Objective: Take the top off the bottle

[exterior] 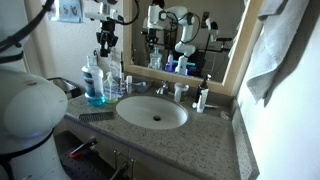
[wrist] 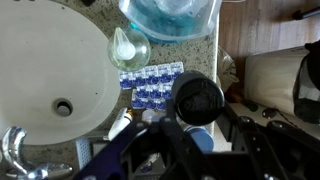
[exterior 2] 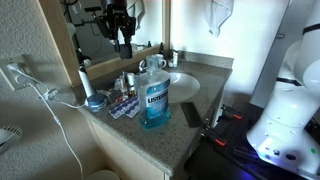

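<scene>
My gripper should next go down to the blue-and-white packets and release the dark round cap on top of them, because the cap is already off the bottle.
The big clear bottle of blue liquid stands on the counter beside the sink in both exterior views (exterior: 95,86) (exterior 2: 155,100). Its shoulder shows at the top edge of the wrist view (wrist: 170,18). Its neck (exterior 2: 157,64) looks pale and bare. My gripper (exterior: 105,50) (exterior 2: 123,48) hangs above the counter, higher than the bottle and off to one side. In the wrist view the gripper (wrist: 198,112) is shut on a round top (wrist: 198,98), which looks black here and sits between the fingertips, away from the bottle.
The sink basin (exterior: 152,112) (wrist: 50,70) and faucet (exterior: 160,88) lie beside the bottle. Blue-and-white packets (wrist: 150,82), a clear glass (wrist: 130,45), a toothbrush (exterior 2: 85,90), a black comb (exterior 2: 190,113) and small white bottles (exterior: 202,97) sit on the counter. A mirror stands behind.
</scene>
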